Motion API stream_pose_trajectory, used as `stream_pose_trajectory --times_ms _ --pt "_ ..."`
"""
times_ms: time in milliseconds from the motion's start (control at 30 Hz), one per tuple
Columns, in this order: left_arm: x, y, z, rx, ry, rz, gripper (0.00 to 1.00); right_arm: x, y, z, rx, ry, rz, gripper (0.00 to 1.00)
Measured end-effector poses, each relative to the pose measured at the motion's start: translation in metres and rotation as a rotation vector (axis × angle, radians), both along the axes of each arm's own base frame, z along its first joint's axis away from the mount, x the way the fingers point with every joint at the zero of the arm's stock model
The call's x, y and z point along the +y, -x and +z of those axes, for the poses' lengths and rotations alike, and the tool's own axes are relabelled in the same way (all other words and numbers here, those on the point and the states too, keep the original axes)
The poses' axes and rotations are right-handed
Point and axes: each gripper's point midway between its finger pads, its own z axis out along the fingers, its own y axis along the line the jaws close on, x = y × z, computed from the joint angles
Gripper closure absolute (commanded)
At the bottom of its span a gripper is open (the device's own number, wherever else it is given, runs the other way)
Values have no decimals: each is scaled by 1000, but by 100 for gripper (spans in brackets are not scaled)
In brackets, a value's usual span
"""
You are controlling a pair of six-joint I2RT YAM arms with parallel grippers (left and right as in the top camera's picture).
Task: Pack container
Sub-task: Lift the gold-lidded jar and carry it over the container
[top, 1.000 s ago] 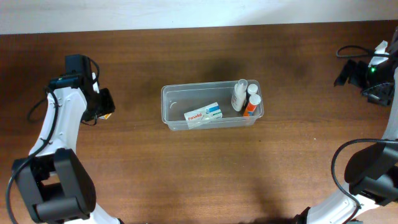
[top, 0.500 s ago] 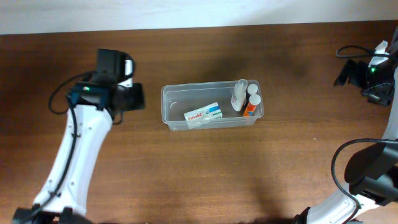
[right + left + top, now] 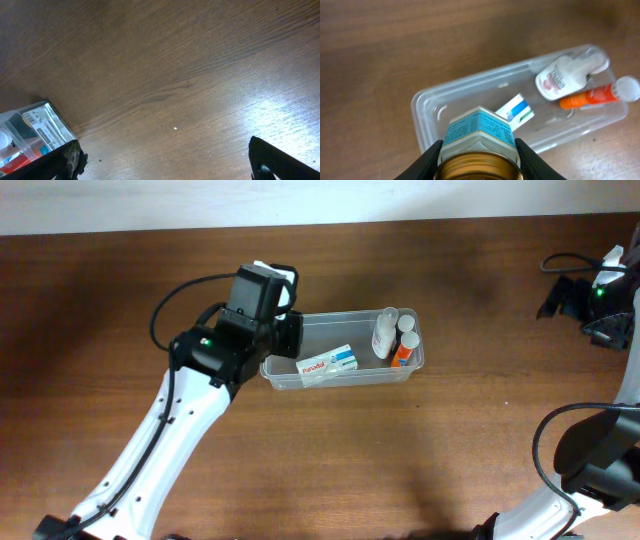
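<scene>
My left gripper is above the bare bottom at the container's end (image 3: 457, 109), beside the box. It will lower the jar (image 3: 479, 131) into the free space next and let go of it.
The container (image 3: 412, 365) is a clear shallow tub at the table's middle. In it lie a white and blue box (image 3: 327, 362), a white bottle (image 3: 384, 333) and an orange tube (image 3: 403, 347). My left gripper (image 3: 288, 336) hangs over the tub's left end. In the left wrist view the left gripper (image 3: 479, 167) is shut on a jar (image 3: 479, 131) with a gold lid and a blue and white label, above the container (image 3: 421, 111), the box (image 3: 517, 110), the bottle (image 3: 564, 75) and the tube (image 3: 591, 95). My right gripper (image 3: 170, 165) is open over bare wood.
The right arm (image 3: 600, 300) sits at the far right edge beside black cables (image 3: 556, 262). In the right wrist view a labelled box-like item (image 3: 46, 127) shows at the left edge. The table is dark brown wood (image 3: 470, 440).
The left arm has swung from the far left of the table rightwards to the container's left end. The right arm has not moved.
</scene>
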Motion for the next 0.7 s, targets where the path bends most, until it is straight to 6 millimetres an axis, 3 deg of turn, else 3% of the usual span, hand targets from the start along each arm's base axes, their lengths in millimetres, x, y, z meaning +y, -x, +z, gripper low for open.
stream_pose_trajectory --times_ms 133,333,500,700 --pt "-8 -12 -11 -1 1 -4 74 0 0 0 0 0 -1 2" --pt "-15 -27 -59 81 -39 -4 74 0 0 0 0 0 0 2" --pt "-16 -28 -101 175 -85 -4 74 0 0 0 0 0 -1 2" --pt "-14 -25 -122 230 -112 -4 74 0 0 0 0 0 0 2"
